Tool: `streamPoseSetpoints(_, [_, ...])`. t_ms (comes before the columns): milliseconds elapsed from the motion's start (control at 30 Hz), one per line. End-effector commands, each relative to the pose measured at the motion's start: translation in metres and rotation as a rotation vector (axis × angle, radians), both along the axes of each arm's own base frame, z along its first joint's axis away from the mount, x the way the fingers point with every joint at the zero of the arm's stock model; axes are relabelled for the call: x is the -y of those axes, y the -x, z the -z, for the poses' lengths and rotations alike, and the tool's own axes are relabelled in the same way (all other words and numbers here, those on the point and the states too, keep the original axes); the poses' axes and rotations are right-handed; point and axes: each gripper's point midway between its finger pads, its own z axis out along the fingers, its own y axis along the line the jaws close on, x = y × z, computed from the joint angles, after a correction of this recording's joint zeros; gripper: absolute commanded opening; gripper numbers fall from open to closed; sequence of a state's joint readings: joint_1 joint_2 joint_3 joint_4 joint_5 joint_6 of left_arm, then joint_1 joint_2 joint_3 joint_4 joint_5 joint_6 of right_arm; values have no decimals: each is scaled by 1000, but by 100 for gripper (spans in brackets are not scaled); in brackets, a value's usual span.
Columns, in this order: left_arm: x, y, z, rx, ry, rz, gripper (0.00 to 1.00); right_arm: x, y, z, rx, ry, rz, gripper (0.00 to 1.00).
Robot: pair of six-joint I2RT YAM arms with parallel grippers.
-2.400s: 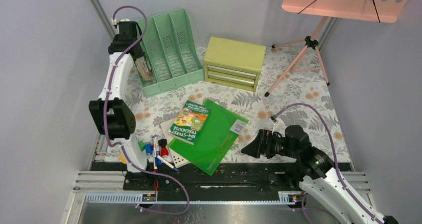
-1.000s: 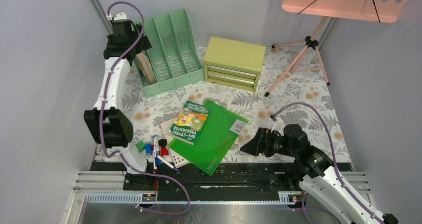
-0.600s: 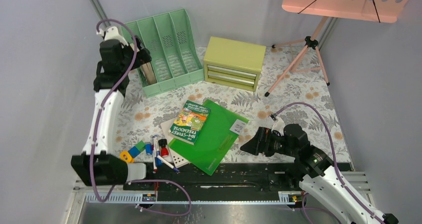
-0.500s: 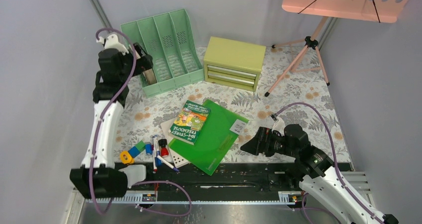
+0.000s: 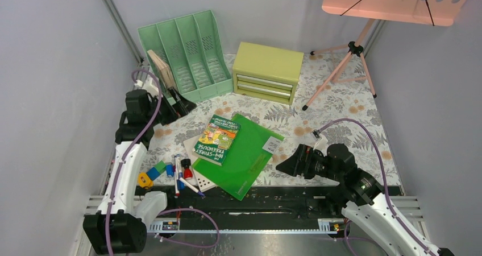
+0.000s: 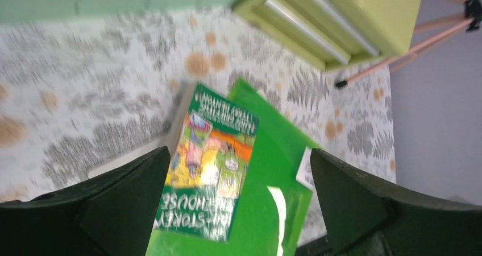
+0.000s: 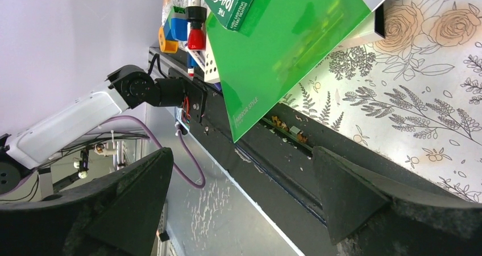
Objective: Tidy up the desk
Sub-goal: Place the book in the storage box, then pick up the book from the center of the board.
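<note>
The Treehouse book's near corner by the markers is below and back, so the left gripper needs to lower its open fingers back there next, where the book's pages face them.
The desk has a pale fern-and-flower covering. On it lies a "Treehouse" book across a green folder. A brown notebook stands in the leftmost slot of the mint file rack. My left gripper hangs open just in front of the rack, holding nothing. In the left wrist view its jaws frame the book and folder below. My right gripper is open and empty beside the folder's right edge, above the near desk edge.
A yellow-green drawer chest stands at the back middle. A pink music stand's tripod stands at the back right. Markers and small coloured blocks lie with a white card at the front left, next to the black rail.
My left arm has pulled back out of the file rack and dropped down toward the near side, leaving the brown notebook in the leftmost slot. The right arm has barely moved.
</note>
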State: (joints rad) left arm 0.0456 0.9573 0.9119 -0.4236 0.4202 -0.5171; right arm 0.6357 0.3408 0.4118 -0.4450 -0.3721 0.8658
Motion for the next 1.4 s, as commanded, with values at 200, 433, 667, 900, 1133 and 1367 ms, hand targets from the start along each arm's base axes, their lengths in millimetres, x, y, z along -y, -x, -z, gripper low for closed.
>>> streamPoseSetpoints(200, [17, 43, 85, -354, 97, 72, 96, 6, -2, 15, -46, 20, 56, 100])
streamPoseSetpoints(433, [5, 47, 120, -553, 32, 39, 95, 7, -2, 18, -55, 30, 63, 99])
streamPoseSetpoints(667, [-2, 46, 148, -665, -20, 17, 88, 8, -2, 20, -60, 33, 65, 99])
streamPoseSetpoints(900, [7, 41, 169, -744, -50, 60, 77, 8, -1, 23, -67, 38, 66, 99])
streamPoseSetpoints(1133, [22, 43, 186, -794, -82, 111, 62, 8, -2, 24, -69, 37, 71, 99])
streamPoseSetpoints(1367, [32, 49, 192, -792, -77, 143, 49, 9, -2, 26, -71, 42, 75, 99])
